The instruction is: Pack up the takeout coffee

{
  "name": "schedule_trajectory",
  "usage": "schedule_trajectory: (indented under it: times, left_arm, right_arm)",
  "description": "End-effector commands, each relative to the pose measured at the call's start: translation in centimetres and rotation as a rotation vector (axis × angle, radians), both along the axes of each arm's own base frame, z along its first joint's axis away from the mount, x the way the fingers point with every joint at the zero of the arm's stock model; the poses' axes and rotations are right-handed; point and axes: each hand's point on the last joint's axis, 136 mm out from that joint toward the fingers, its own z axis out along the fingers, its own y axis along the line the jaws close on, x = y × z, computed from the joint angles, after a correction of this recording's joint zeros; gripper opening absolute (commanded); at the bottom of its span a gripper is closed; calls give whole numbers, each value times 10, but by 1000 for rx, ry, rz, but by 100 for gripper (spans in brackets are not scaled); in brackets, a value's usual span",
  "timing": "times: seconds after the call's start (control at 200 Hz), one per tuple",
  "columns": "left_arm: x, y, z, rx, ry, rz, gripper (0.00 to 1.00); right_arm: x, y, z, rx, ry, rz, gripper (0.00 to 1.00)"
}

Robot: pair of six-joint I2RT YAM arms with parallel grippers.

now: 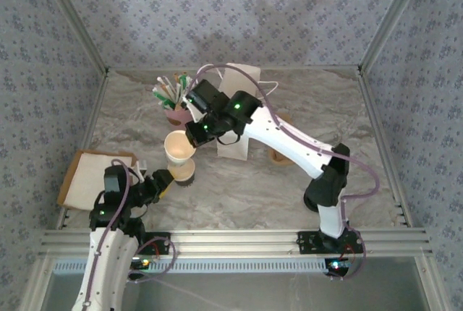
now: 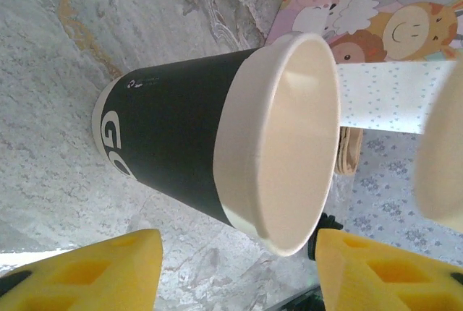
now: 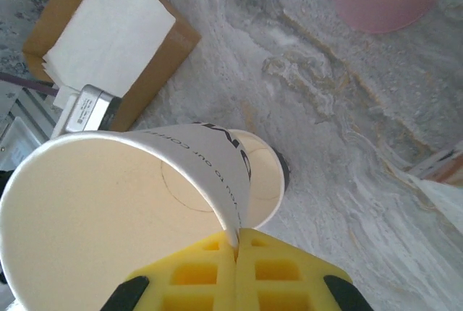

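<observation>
I will next pull the white cup [image 1: 178,146] in my right gripper back from the black cup, then lower it to the open marble and let go of its side.
A black paper cup [image 1: 186,172] with a cream rim stands upright and empty on the marble table. In the left wrist view the black cup [image 2: 173,134] lies just beyond my left gripper [image 2: 239,271], whose yellow fingers [image 2: 94,271] are spread open with nothing between them. My right gripper [image 3: 237,242] is shut on the wall of a white paper cup [image 3: 108,224], pinching it at the rim. The white cup [image 1: 178,146] hangs tilted just above and behind the black cup [image 3: 266,177]. My left gripper [image 1: 160,179] sits just left of the black cup.
A brown tray of white napkins [image 1: 92,177] lies at the near left edge. A pink pot of stirrers [image 1: 173,112] and a white paper bag [image 1: 235,116] stand behind the cups. A brown object [image 1: 278,155] lies partly under the right arm.
</observation>
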Motion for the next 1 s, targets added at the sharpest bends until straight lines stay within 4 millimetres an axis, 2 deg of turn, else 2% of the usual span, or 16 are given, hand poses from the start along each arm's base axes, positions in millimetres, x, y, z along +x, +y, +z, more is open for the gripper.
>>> schedule_trajectory:
  times: [0.0,0.125,0.17,0.205,0.36,0.56,0.765,0.869,0.994]
  left_arm:
    - [3,4,25,32,-59,5,69]
    - [-4,8,46,73,-74,5,91]
    - [-6,9,55,90,-85,4,99]
    - [-8,11,63,104,-95,3,99]
    - [-13,13,95,144,-140,-3,100]
    - [-12,9,128,148,-200,-25,99]
    - [-3,-4,128,180,-204,-77,99]
    - [2,-18,123,231,-212,-126,99]
    - [7,-46,117,320,-235,-206,99]
  right_arm:
    - [-11,-26,40,15,-72,5,0]
    - [-24,-46,52,24,-95,10,0]
    - [-30,-54,50,19,-94,10,0]
    - [-34,-61,50,19,-94,8,0]
    - [-55,-97,27,-11,-63,-17,0]
    - [-71,-142,-22,-65,6,-82,0]
    - [-74,-190,-89,-153,93,-195,0]
    - [-73,-203,-112,-180,115,-238,0]
    - [-68,-210,-132,-195,128,-273,0]
